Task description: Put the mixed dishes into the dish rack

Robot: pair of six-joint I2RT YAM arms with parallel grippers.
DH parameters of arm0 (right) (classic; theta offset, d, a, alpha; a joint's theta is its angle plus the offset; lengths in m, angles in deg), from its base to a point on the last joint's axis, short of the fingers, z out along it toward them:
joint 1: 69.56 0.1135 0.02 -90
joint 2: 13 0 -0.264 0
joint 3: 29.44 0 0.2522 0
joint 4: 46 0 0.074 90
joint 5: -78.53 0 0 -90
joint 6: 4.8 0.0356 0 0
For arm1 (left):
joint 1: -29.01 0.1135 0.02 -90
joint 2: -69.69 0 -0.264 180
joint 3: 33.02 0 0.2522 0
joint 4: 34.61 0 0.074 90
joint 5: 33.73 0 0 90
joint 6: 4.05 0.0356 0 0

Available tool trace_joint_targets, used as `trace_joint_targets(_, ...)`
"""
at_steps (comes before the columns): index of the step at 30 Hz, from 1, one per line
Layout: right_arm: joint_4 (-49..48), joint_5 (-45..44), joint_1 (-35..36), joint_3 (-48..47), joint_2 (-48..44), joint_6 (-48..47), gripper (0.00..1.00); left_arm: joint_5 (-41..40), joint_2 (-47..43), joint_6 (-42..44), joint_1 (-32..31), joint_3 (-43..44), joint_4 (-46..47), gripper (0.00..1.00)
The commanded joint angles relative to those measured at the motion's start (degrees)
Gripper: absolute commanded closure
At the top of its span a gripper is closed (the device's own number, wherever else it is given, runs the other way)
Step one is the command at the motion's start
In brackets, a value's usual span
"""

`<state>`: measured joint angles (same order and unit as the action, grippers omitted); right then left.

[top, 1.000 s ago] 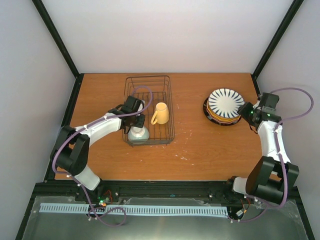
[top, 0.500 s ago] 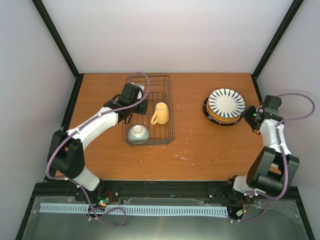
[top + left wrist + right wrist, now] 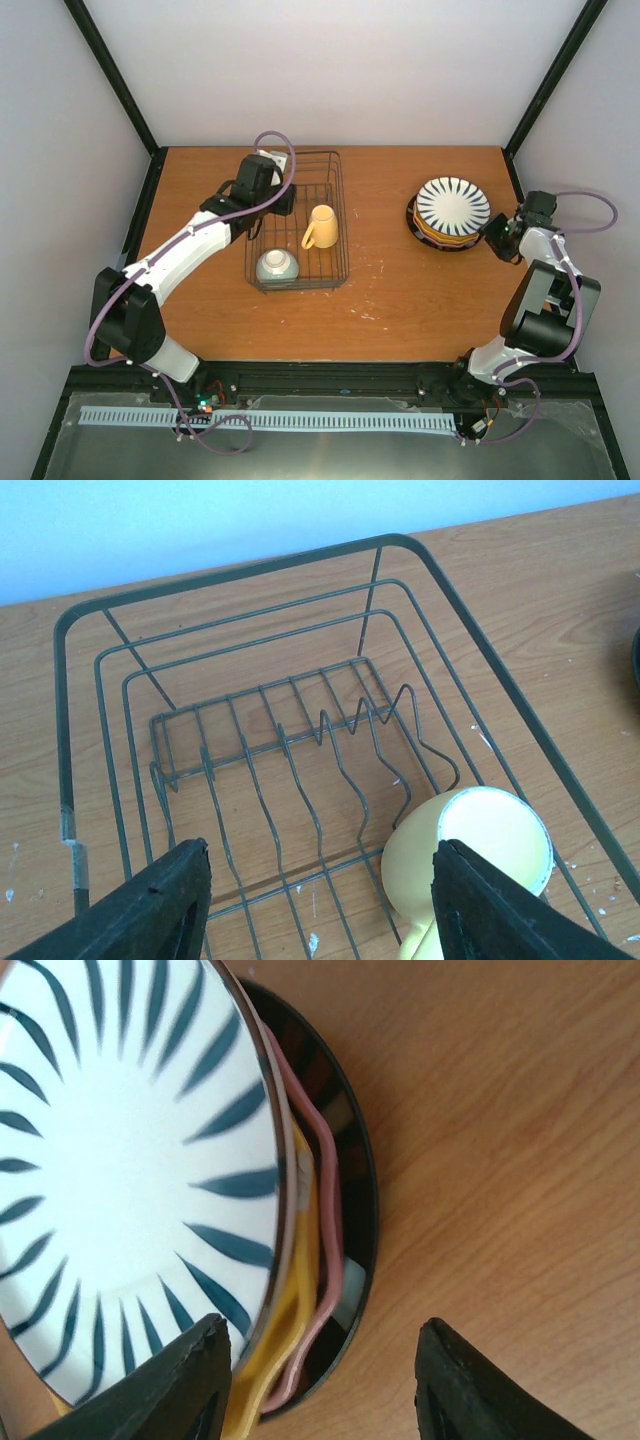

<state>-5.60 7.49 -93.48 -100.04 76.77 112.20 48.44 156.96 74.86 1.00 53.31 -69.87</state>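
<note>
The white plate's rim is uncovered, topmost and to the left in the right wrist view, so my right gripper will move toward it and close with a finger on each side of it.
The dish rack (image 3: 342, 205) is a dark wire basket left of the table's middle. In it are a yellow mug (image 3: 321, 226) standing upside down and a pale blue-green bowl (image 3: 277, 266) at the near end. My left gripper (image 3: 281, 201) hangs open over the rack's left middle, holding nothing. In the left wrist view, the mug (image 3: 470, 865) shows by the right finger (image 3: 500, 910). The white black-striped plate (image 3: 452, 205) tops a stack at the right. My right gripper (image 3: 493, 236) stands open at the stack's right edge. There the striped (image 3: 120, 1180), yellow (image 3: 290, 1330), pink (image 3: 326, 1210) and dark-rimmed (image 3: 364, 1210) plates show.
Black frame posts run along the table's left and right edges, and the right arm's elbow stands close to the right post (image 3: 515, 170). Bare wood (image 3: 390, 290) lies between rack and plate stack. White walls close the back.
My left gripper opened and let go of the bowl, which now rests in the rack's near end, then moved toward the rack's far end. The right gripper drew back slightly to the right.
</note>
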Motion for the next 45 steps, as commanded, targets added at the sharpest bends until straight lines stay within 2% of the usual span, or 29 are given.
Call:
trace_joint_targets(1,-3.1,0.0,-0.2,-2.8,0.4,1.3,0.49,-1.1,-0.4,1.6,0.2,-1.0,1.9,0.38)
trace_joint_targets(9,-4.2,1.0,-0.2,-4.0,4.7,1.1,0.5,-2.4,-0.2,2.8,0.3,-1.8,2.5,0.39)
trace_joint_targets(23,-12.3,2.4,-0.2,-3.5,9.6,2.3,0.54,-2.9,0.8,3.0,0.3,-1.6,1.1,0.41)
trace_joint_targets(37,-18.6,4.9,-0.2,-3.3,14.3,3.2,0.64,-3.0,3.3,3.1,0.3,0.3,0.6,0.44)
trace_joint_targets(43,-19.4,5.1,-0.2,-4.2,14.9,3.5,0.65,-3.2,4.2,3.4,0.3,1.2,0.5,0.45)
trace_joint_targets(45,-19.5,5.0,-0.2,-4.6,14.8,3.5,0.68,-3.1,4.7,3.4,0.3,1.7,0.4,0.46)
